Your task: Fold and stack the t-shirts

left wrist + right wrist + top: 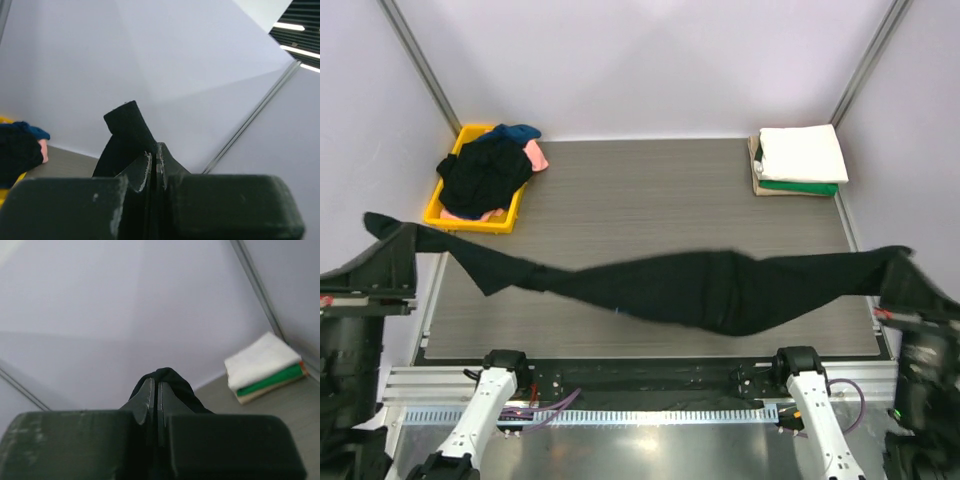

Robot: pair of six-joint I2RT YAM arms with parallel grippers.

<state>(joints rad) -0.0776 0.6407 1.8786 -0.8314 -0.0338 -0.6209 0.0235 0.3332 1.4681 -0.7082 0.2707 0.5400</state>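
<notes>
My right gripper is above the bare tabletop and needs to move the hanging shirt's end outward over it, up and to the left in the top view. It needs to release the end there.
A large black t-shirt (700,290) hangs stretched between my two arms, lifted above the table and sagging in the middle. My left gripper (402,240) is shut on its left end; black cloth (125,135) sticks up past the closed fingertips. My right gripper (898,262) is shut on the right end, with a fold of the shirt (172,382) bunched over the tips. A stack of folded t-shirts (800,160), white over green over tan, lies at the far right corner and shows as the same folded stack (265,367) in the right wrist view.
A yellow tray (470,218) at the far left holds a heap of black, blue and pink shirts (490,170). Frame posts rise at both back corners. The wood-grain tabletop (640,190) lies under the hanging shirt.
</notes>
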